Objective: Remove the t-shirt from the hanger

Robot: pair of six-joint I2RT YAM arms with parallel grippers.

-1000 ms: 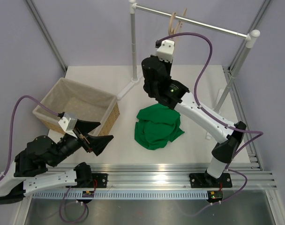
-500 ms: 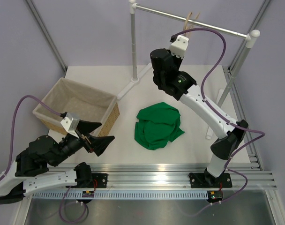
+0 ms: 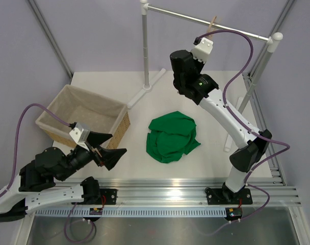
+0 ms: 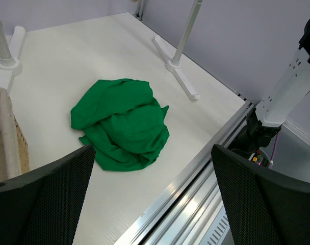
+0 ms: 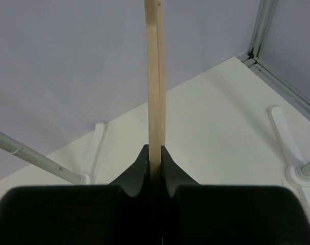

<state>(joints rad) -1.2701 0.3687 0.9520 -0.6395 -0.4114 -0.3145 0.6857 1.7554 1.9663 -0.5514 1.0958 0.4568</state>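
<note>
I will keep my right gripper nearly still beside the metal bar next and spread its fingers off the hanger (image 5: 155,76), since the green t-shirt (image 3: 171,137) already lies on the table.
The green t-shirt (image 3: 171,137) lies in a crumpled heap on the white table, off the hanger; the left wrist view shows it ahead (image 4: 122,122). The pale wooden hanger (image 5: 155,76) stands edge-on, pinched between the jaws of my right gripper (image 5: 155,153). From above, the right gripper (image 3: 208,37) is raised high at the back, and the hanger's top (image 3: 212,23) reaches the metal rail; its hook is hidden. My left gripper (image 3: 118,143) hovers at the front left, open and empty, a good way left of the t-shirt.
A wicker basket (image 3: 83,113) with a cloth lining stands at the left. The metal rail (image 3: 236,30) spans two white posts (image 3: 145,46) with flat feet (image 4: 178,71) on the table. An aluminium track (image 3: 170,186) runs along the front edge.
The right arm has sunk a little and swung to the right and back, carrying the hanger to the rail. The t-shirt has stayed put; the left gripper has barely shifted.
</note>
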